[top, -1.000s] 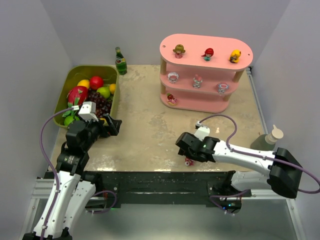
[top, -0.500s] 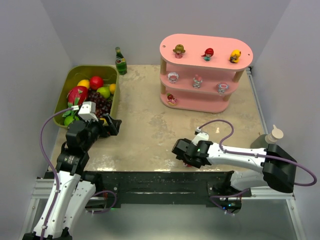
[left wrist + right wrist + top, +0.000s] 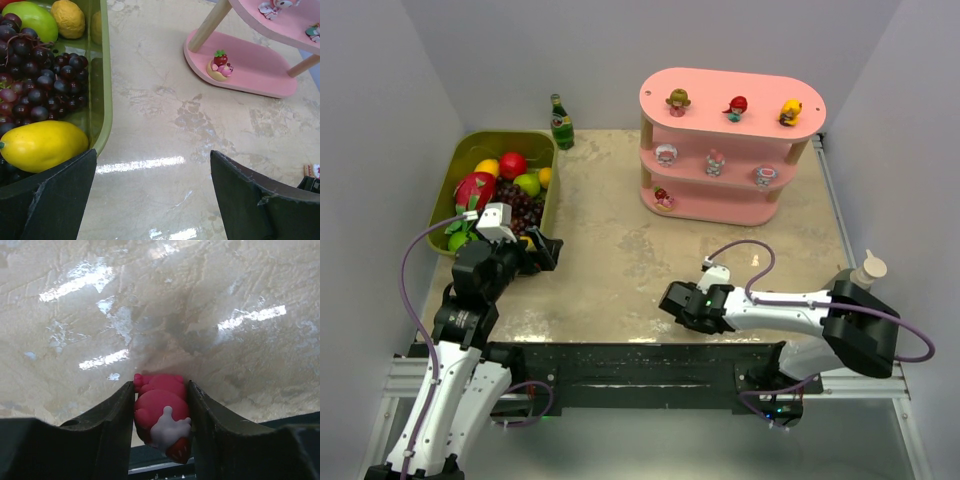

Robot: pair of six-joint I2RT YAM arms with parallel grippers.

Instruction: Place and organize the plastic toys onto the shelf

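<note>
My right gripper moves outward and toward the bin next, onto the open table short of the shelf, since that bare patch lies nearer my empty left gripper.
My right gripper (image 3: 684, 309) sits low on the table by its near edge. It is shut on a small pink and red toy (image 3: 161, 412), which is pinched between both fingers (image 3: 112, 420); the top view hides that toy. The pink shelf (image 3: 730, 215) stands at the back right. It holds three toys on the top board (image 3: 736, 107), three on the middle board (image 3: 715, 162) and one on the bottom board (image 3: 663, 197). My left gripper (image 3: 545, 248) is open and empty beside the bin. Its wrist view shows the bottom-board toy (image 3: 220, 66).
An olive-green bin (image 3: 548, 195) of toy fruit stands at the left, close to my left gripper. A green bottle (image 3: 561, 122) stands at the back. A pale bottle (image 3: 860, 276) stands at the right edge. The black rail (image 3: 620, 360) runs along the near edge.
My right gripper has slid left and nearer to the table's front edge, over the small toy that lay there, and now grips it. The left arm has not moved.
</note>
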